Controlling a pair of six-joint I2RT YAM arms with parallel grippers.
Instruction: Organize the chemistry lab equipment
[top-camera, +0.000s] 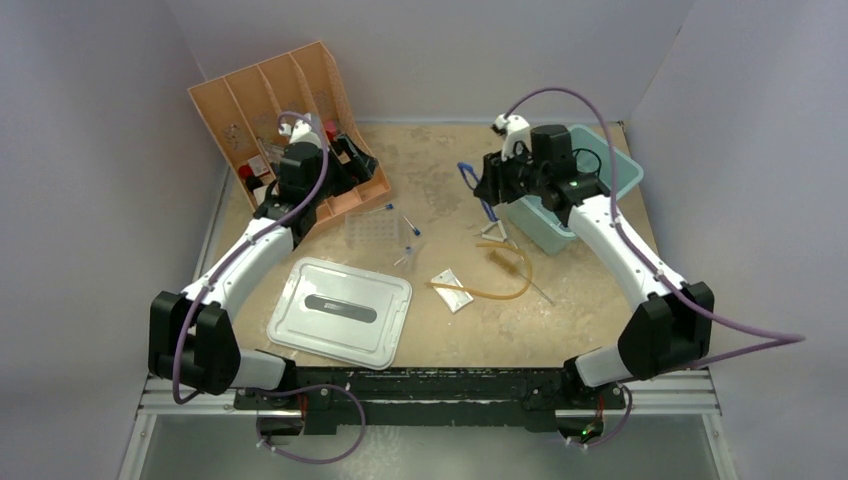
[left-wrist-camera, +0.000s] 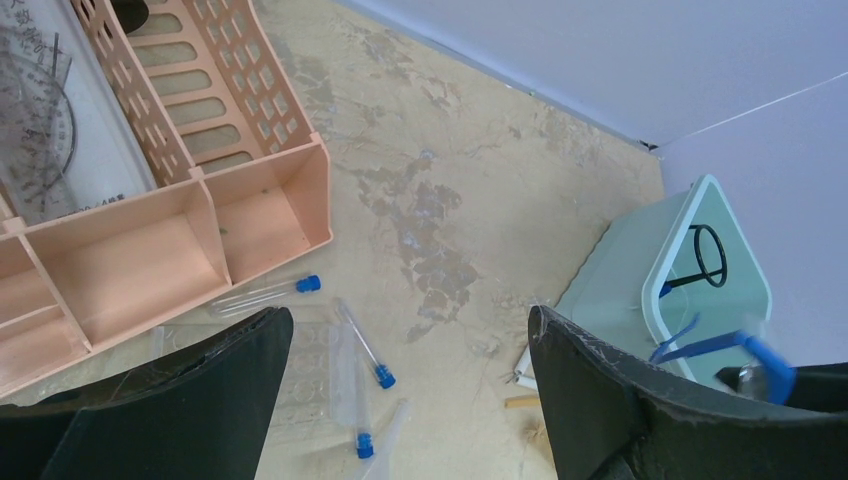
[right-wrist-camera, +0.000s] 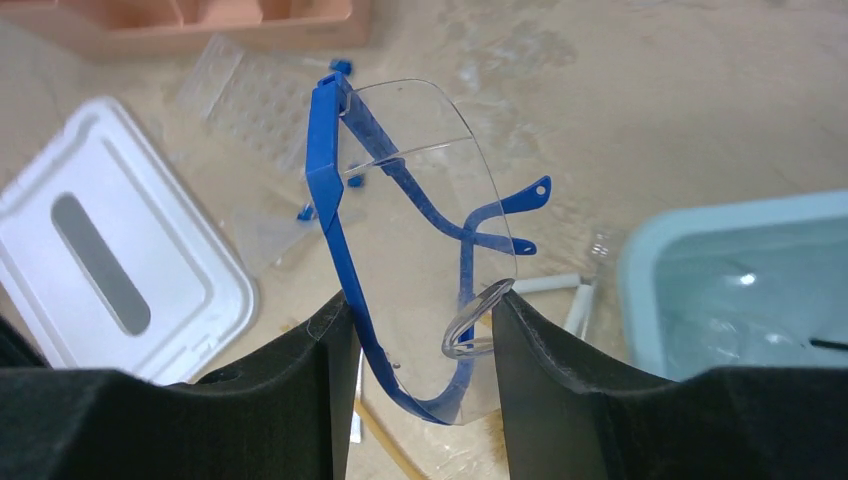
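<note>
The teal bin (top-camera: 600, 190) is open to the right of my right gripper in the top view, so I need to move over it, go down and let go of the glasses (top-camera: 468, 178) inside.
My right gripper (right-wrist-camera: 420, 310) is shut on blue-framed clear safety glasses (right-wrist-camera: 330, 180) and holds them above the table, next to the teal bin (top-camera: 600, 190). In the top view the glasses (top-camera: 468, 178) hang at the gripper's left. A black wire ring (left-wrist-camera: 708, 255) lies in the bin. My left gripper (left-wrist-camera: 410, 330) is open and empty, above the clear tube rack (left-wrist-camera: 310, 370) and blue-capped tubes (left-wrist-camera: 365, 345). The amber hose (top-camera: 500, 290), wire triangle (top-camera: 497, 237) and small white packet (top-camera: 452, 288) lie mid-table.
The peach slotted organizer (top-camera: 260, 100) stands at the back left with a protractor (left-wrist-camera: 40, 130) in it. The pale lid (top-camera: 340, 310) with a dark handle slot lies at the front left. Side and back walls close in the table.
</note>
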